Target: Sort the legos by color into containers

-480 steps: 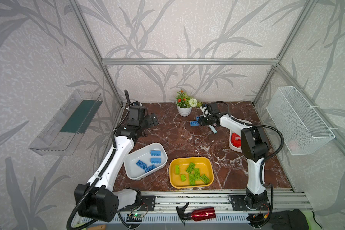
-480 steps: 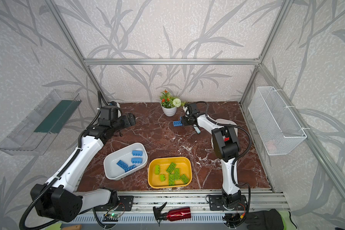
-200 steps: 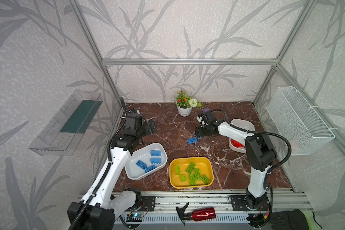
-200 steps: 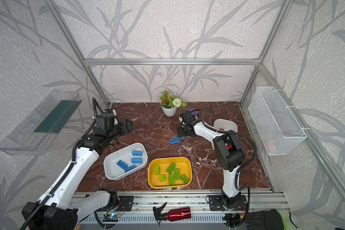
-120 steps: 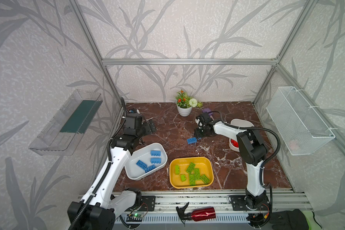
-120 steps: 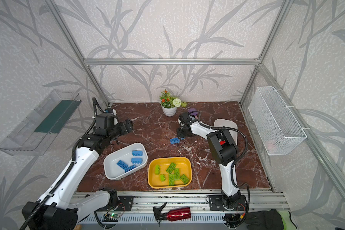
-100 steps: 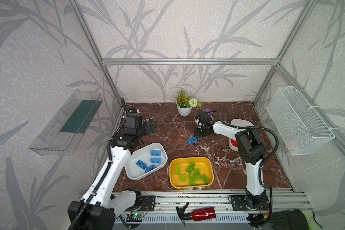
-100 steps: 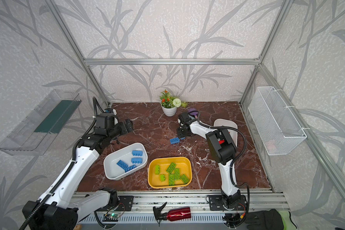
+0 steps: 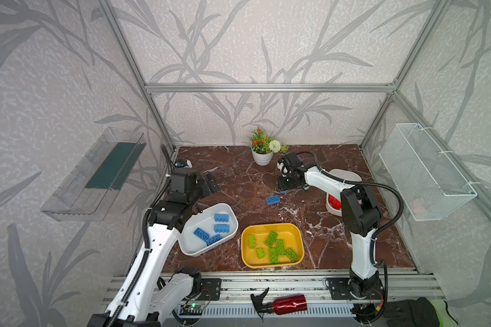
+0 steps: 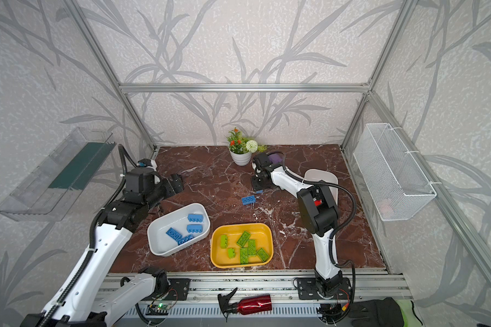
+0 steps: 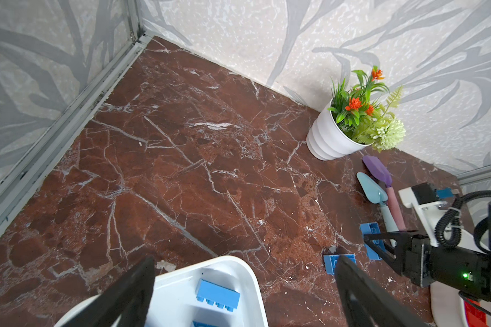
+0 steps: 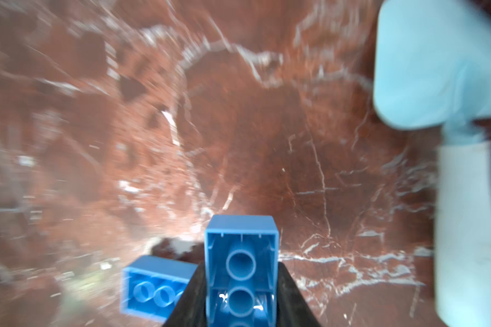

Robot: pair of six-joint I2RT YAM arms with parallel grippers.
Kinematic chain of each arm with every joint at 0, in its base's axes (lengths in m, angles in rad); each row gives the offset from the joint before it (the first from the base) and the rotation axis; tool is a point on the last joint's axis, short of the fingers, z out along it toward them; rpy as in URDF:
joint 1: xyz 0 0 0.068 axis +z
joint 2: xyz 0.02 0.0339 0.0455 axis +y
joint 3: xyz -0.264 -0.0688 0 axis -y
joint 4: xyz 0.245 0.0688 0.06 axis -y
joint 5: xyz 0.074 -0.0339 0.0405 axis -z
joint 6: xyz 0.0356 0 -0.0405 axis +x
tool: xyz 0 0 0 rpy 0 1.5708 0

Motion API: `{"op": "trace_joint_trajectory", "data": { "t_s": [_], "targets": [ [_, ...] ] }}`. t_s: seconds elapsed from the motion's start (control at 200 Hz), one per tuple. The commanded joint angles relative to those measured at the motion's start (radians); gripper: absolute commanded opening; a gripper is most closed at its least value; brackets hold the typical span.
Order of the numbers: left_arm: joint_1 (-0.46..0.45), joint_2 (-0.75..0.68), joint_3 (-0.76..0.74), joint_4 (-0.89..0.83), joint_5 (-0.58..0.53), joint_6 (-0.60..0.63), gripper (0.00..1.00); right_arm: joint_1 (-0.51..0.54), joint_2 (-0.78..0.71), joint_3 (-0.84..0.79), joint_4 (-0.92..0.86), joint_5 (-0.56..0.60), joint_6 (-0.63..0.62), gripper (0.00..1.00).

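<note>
My right gripper lifts and swings back to the white container of blue legos next, beyond the loose lego, and releases the matching one there.
My right gripper (image 12: 241,286) is shut on a blue lego (image 12: 241,249), held low over the marble floor with its hollow underside towards the camera. A second blue lego (image 9: 273,200) lies loose close by, also seen in the right wrist view (image 12: 150,286). My left gripper (image 9: 207,184) hangs open and empty by the far rim of the white container (image 9: 230,209), which holds several blue legos (image 9: 221,218). The yellow container (image 9: 245,254) holds several green legos (image 9: 279,249). Red legos (image 9: 335,202) lie in the white container (image 9: 349,173) behind my right arm.
A white flower pot (image 9: 262,157) stands at the back wall. A purple shovel (image 11: 377,170) and a light blue shovel (image 11: 372,192) lie right beside my right gripper. A wire basket (image 9: 425,170) hangs on the right wall, and a clear shelf (image 9: 97,172) on the left wall.
My right gripper closed on one blue lego and lifted it a little way off the floor. The left arm held still, then drew back towards the white container.
</note>
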State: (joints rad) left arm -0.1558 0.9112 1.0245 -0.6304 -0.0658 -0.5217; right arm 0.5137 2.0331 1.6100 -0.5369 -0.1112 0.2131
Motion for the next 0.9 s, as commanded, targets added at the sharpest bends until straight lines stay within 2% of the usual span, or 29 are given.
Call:
{"op": "trace_joint_trajectory", "data": {
  "t_s": [0.0, 0.1, 0.255, 0.365, 0.465, 0.6, 0.87, 0.9],
  "targets": [
    [0.007, -0.102, -0.039, -0.111, 0.004, -0.065, 0.98, 0.068, -0.098, 0.074, -0.060, -0.075, 0.004, 0.28],
    [0.005, -0.228, -0.084, -0.184, 0.015, -0.150, 0.97, 0.145, -0.137, 0.066, -0.052, -0.121, 0.019, 0.27],
    [0.005, -0.432, -0.134, -0.303, -0.003, -0.265, 0.98, 0.263, -0.189, -0.019, 0.045, -0.230, 0.110, 0.27],
    [0.005, -0.529, -0.162, -0.351, -0.005, -0.297, 0.98, 0.363, -0.180, -0.044, 0.088, -0.252, 0.110, 0.27],
    [0.005, -0.557, -0.167, -0.376, -0.006, -0.307, 0.98, 0.426, -0.141, -0.037, 0.113, -0.254, 0.120, 0.27],
    [0.005, -0.558, -0.136, -0.397, -0.011, -0.301, 0.98, 0.457, -0.073, -0.027, 0.173, -0.289, 0.179, 0.27],
    [0.005, -0.544, -0.133, -0.391, 0.013, -0.293, 0.98, 0.503, 0.081, 0.109, 0.157, -0.288, 0.180, 0.27],
    [0.005, -0.548, -0.132, -0.392, 0.010, -0.294, 0.98, 0.535, 0.097, 0.123, 0.154, -0.291, 0.180, 0.27]
  ]
}}
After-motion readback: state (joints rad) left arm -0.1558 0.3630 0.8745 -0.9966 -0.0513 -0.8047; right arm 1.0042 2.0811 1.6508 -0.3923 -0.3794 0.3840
